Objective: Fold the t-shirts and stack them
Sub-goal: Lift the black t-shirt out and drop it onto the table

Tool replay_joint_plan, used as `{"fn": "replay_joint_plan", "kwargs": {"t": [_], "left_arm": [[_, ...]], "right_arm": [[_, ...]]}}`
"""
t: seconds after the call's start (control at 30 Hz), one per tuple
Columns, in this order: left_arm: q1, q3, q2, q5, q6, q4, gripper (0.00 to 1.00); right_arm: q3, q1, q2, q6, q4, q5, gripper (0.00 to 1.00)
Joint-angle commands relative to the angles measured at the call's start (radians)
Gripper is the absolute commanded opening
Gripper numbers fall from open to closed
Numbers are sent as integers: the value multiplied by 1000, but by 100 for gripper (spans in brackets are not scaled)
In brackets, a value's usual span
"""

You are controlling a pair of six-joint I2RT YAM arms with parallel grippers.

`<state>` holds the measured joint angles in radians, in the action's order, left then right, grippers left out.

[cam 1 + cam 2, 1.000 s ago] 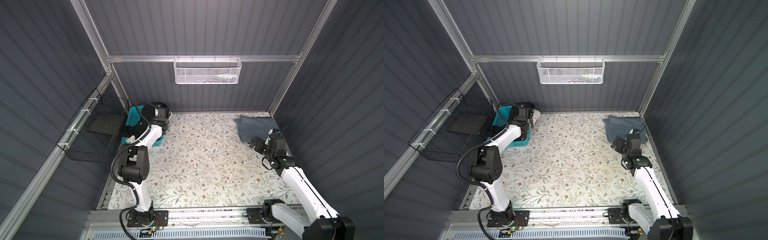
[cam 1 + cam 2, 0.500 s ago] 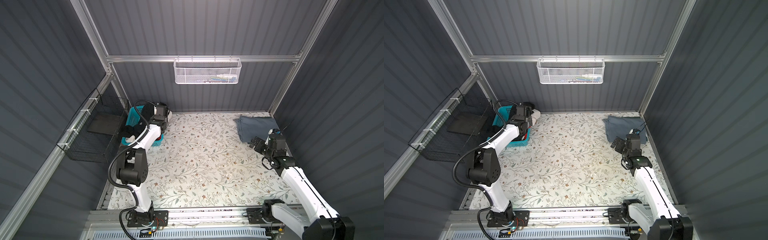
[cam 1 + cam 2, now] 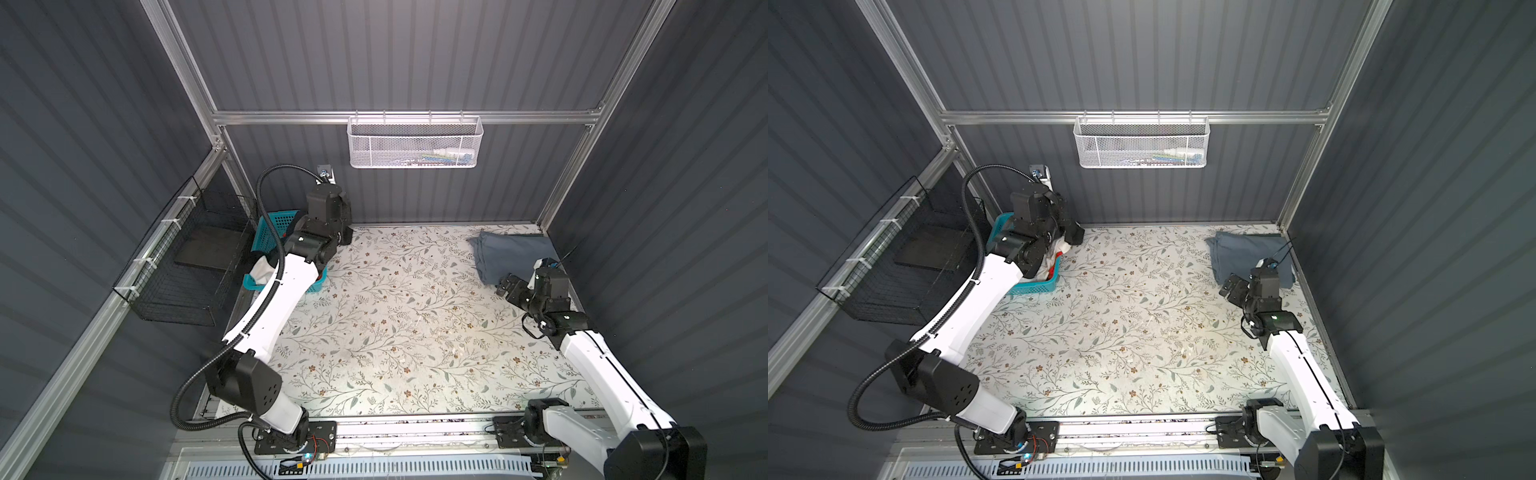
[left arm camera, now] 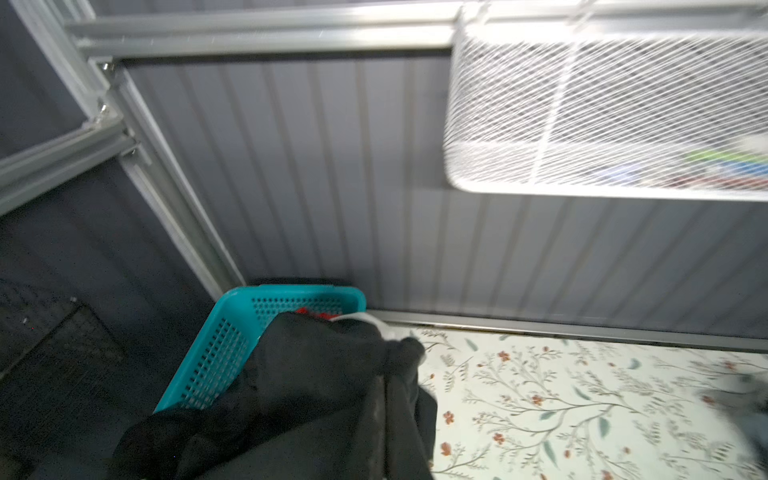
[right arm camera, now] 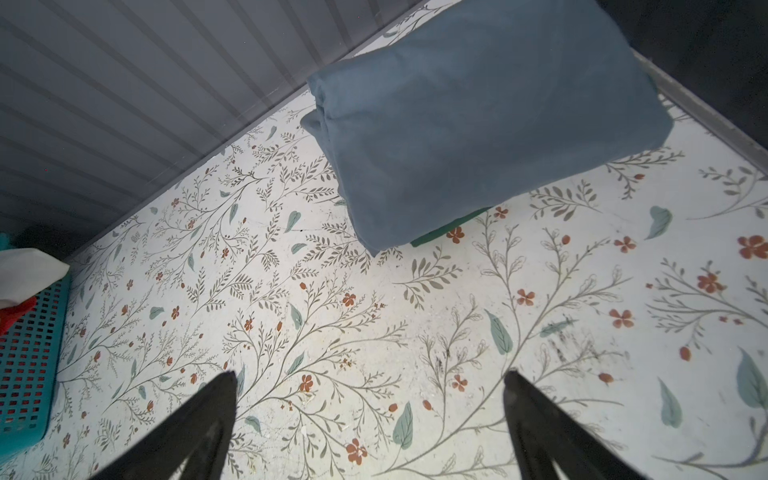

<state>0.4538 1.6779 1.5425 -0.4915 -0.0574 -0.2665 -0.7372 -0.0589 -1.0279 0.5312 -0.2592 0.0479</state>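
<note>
I will swing my left gripper toward the slate blue-grey t-shirt (image 3: 511,255) and release the black t-shirt's fold above the bare floral table (image 3: 389,280) beside the basket.
My left gripper (image 4: 384,399) is shut on a fold of the black t-shirt (image 4: 316,374), which hangs over the rim of the teal basket (image 4: 232,332) at the back left. A white t-shirt (image 3: 1059,249) and a red t-shirt (image 3: 1052,270) lie in that basket. The slate blue-grey t-shirt (image 3: 511,255) lies folded in the back right corner, with a strip of green cloth (image 5: 440,235) showing under its edge. My right gripper (image 5: 370,374) hovers open over the floral table just in front of it, with nothing between its fingers.
A white mesh basket (image 3: 415,143) hangs on the back wall. On the left wall hangs a black wire basket (image 3: 187,266). Grey panel walls close in the floral table (image 3: 395,332) at the back and both sides.
My left arm has risen from the teal basket and turned toward the table, pulling the black t-shirt up with it. The right arm has not moved.
</note>
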Motion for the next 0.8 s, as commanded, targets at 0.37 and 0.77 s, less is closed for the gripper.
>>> {"fn": "replay_joint_plan", "kwargs": {"t": [0.37,0.77], "left_arm": [[169,60,40,399,-6,58,0],[168,-52,88,391,-58,-11,100]], "right_arm": [[-4,-1,-13,25,17,-33,99],[2,-2,-15,27,8,-33,99]]}}
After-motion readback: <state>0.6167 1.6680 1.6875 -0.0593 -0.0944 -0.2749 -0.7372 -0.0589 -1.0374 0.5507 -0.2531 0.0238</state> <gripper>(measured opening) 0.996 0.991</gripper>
